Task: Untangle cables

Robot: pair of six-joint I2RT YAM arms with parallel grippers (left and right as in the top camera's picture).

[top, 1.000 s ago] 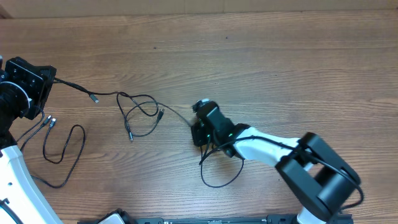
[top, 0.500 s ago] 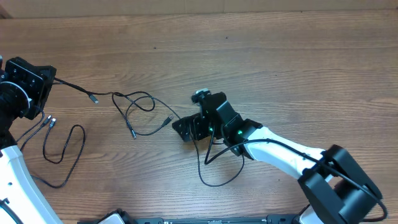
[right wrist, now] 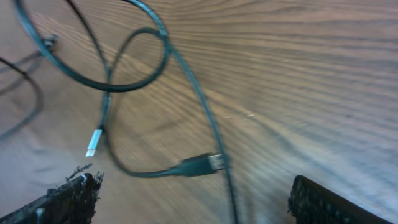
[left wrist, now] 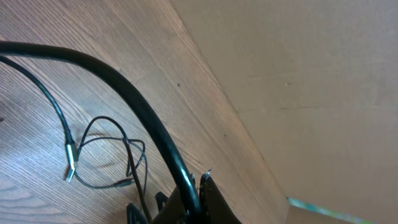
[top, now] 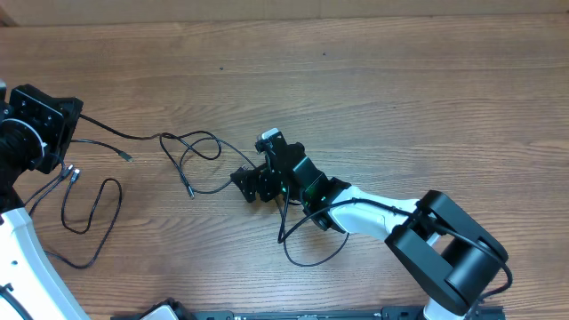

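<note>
The long piece of cable (top: 253, 164) (right wrist: 227, 173) beside the plug's tip runs between my right gripper's spread fingers into the tangle's loop, so my right gripper will move down onto that piece next.
Several thin black cables lie on the wooden table. A tangle of loops (top: 196, 151) sits left of centre, with a plug end (top: 188, 191) below it. My left gripper (top: 43, 132) at the far left is shut on one cable (left wrist: 124, 93), which runs right into the tangle. In the left wrist view that cable passes between the closed jaws of the left gripper (left wrist: 196, 182). My right gripper (top: 252, 185) stands open at the tangle's right side. In the right wrist view a black plug (right wrist: 205, 164) lies on the wood between the right gripper's (right wrist: 202, 200) spread fingers (right wrist: 74, 194), untouched.
A separate cable loop (top: 89, 213) with two silver plugs (top: 71, 175) lies at the lower left. Another loop (top: 311, 253) lies under the right arm. A loose silver plug (top: 127, 156) rests between the left gripper and the tangle. A tan wall (left wrist: 298, 74) borders the table's far edge.
My right gripper has opened and moved left to the tangle's edge. The tangle's right plug slid slightly right. The loose plug near the left gripper shifted down and left.
</note>
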